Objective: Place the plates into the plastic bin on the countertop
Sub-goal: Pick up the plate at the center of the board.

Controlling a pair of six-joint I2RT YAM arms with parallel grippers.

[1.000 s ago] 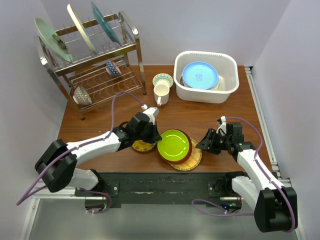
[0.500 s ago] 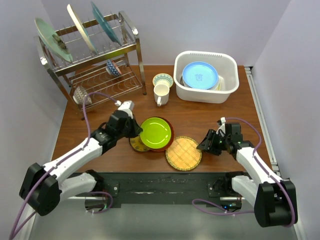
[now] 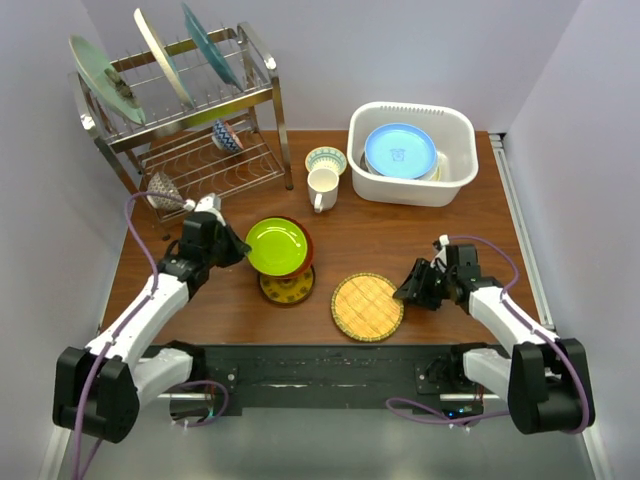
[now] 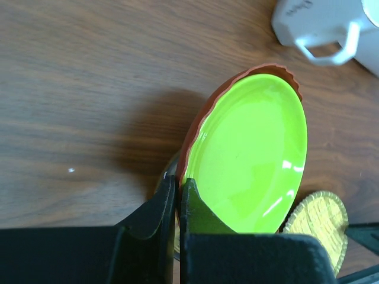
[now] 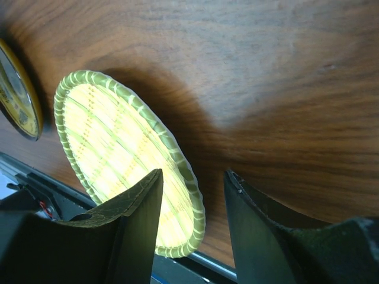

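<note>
Next, my left gripper lowers to its left in the top view, clear of the patterned plate [image 3: 287,289], and releases. The patterned plate lies below the held plates, and bare countertop lies on that side.
My left gripper [image 3: 236,249] is shut on the left rim of the lime green plate [image 3: 277,246], which is stacked on the red-orange plate [image 3: 301,263]. Both are held above the countertop [image 3: 370,235]. In the left wrist view the fingertips [image 4: 177,190] pinch both rims, green plate [image 4: 249,160] over red-orange [image 4: 200,115]. The yellow patterned plate [image 3: 287,289] lies under them. The yellow woven plate [image 3: 366,306] lies flat near the front edge. My right gripper [image 3: 408,290] is open, its jaws straddling the woven plate's [image 5: 118,154] right edge [image 5: 192,183]. The white plastic bin [image 3: 412,185] holds a blue-rimmed plate [image 3: 400,150].
A wire dish rack [image 3: 190,130] at the back left holds plates on edge and small bowls. A white mug [image 3: 322,188] and a small patterned bowl [image 3: 326,160] stand between the rack and the bin. The mug also shows in the left wrist view [image 4: 323,29].
My left arm has carried the lime green and red-orange plates leftward off the woven plate, uncovering it. My right gripper has barely moved.
</note>
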